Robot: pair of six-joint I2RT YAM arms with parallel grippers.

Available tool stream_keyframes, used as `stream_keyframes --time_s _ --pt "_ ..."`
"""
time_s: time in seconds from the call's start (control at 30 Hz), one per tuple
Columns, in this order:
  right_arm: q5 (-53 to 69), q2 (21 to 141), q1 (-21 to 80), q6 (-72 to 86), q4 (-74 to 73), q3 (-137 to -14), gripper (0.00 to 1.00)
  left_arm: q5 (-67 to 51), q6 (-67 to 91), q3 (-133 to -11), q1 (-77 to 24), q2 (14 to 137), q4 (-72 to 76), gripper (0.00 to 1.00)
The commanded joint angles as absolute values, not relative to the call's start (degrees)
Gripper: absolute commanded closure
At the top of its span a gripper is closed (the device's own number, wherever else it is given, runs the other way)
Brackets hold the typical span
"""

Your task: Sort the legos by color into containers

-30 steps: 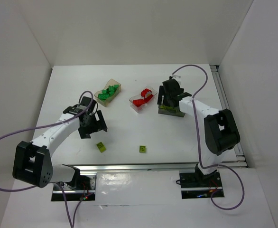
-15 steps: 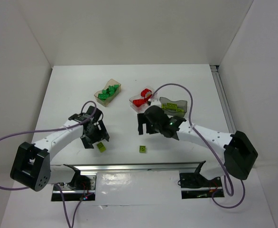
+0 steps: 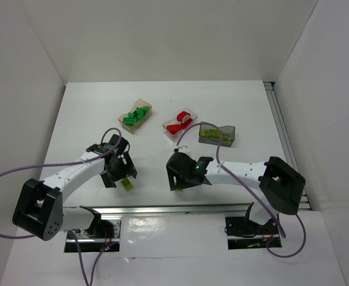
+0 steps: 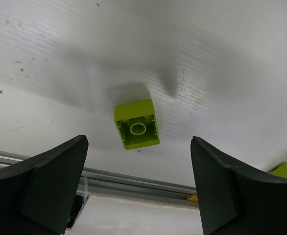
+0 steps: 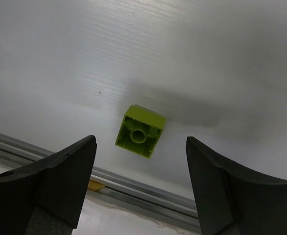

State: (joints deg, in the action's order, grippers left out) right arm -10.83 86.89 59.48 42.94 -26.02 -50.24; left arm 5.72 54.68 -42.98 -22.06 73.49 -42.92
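The yellow-green lego (image 3: pixel 127 185) (image 4: pixel 137 125) beside my gripper already shows between its open fingers. My left gripper will next go down toward the tabletop onto it, with a finger on each side.
Two yellow-green legos lie upside down on the white table near its front edge. The left lego (image 4: pixel 136 130) sits just beyond my open left gripper (image 4: pixel 138 196), between the lines of its fingers; in the top view this lego (image 3: pixel 127 185) is beside the left gripper (image 3: pixel 117 174). The second lego (image 5: pixel 140 131) lies just ahead of my open right gripper (image 5: pixel 141 191); in the top view the right gripper (image 3: pixel 182 177) hides it. The tan tray (image 3: pixel 148 108) holds dark green legos (image 3: pixel 136 114), the clear tray (image 3: pixel 165 127) red legos (image 3: pixel 179 123), the smoky grey tray (image 3: pixel 230 133) yellow-green legos (image 3: pixel 211 133).
A metal rail (image 3: pixel 180 208) runs along the table's front edge, close below both grippers; it also shows in the left wrist view (image 4: pixel 133 178) and the right wrist view (image 5: pixel 148 198). White walls enclose the table. The right lego's corner (image 4: pixel 285 170) shows at the left wrist view's lower right.
My right arm swung from the grey tray down to the front lego. My left gripper moved a little forward toward the left lego.
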Motion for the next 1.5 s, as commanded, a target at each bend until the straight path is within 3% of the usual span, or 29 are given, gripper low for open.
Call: stream_keyframes --time_s 0.0,0.17,0.33,0.43,0.77,1.07,1.2,1.27,1.33,1.37,1.47 --pt "-9.7 89.4 60.5 44.9 -24.7 -50.2 0.21 7.6 56.1 -43.9 -22.3 71.2 -44.6 0.05" --pt "-9.7 91.9 61.1 44.9 -22.7 -50.7 0.38 8.7 56.1 -44.5 -22.3 70.0 -45.3 0.05" --pt "-17.3 91.9 61.1 43.8 -26.3 -54.5 0.69 8.7 56.1 -45.0 -22.3 70.0 -45.8 0.05" --pt "-24.0 89.4 59.2 41.6 -27.6 -56.3 0.72 8.7 55.4 -45.0 -22.3 70.0 -45.8 0.02" --pt "-28.1 83.3 37.1 30.8 -23.0 -59.9 0.72 8.1 56.6 -43.7 -22.9 70.0 -46.3 0.01" --pt "-23.9 92.5 22.7 24.1 -16.1 -67.1 0.7 8.1 58.5 -41.7 -24.0 71.6 -44.2 0.01" --pt "-21.6 96.1 20.7 24.1 -14.0 -68.6 0.61 8.1 58.5 -41.1 -24.0 73.2 -43.0 0.01" --pt "-20.6 98.1 20.2 24.1 -13.4 -70.0 0.45 8.1 58.5 -41.1 -24.0 74.0 -43.0 0.01" --pt "-20.6 98.6 20.2 24.6 -14.7 -70.8 0.38 8.1 58.5 -41.1 -24.0 74.5 -42.4 0.01" --pt "-20.6 98.6 20.2 24.6 -14.7 -71.4 0.3 8.1 58.5 -41.1 -24.0 75.3 -42.4 0.01" --pt "-21.2 96.4 20.2 25.1 -14.7 -70.8 0.26 8.1 58.5 -41.1 -24.0 77.4 -41.2 0.02"
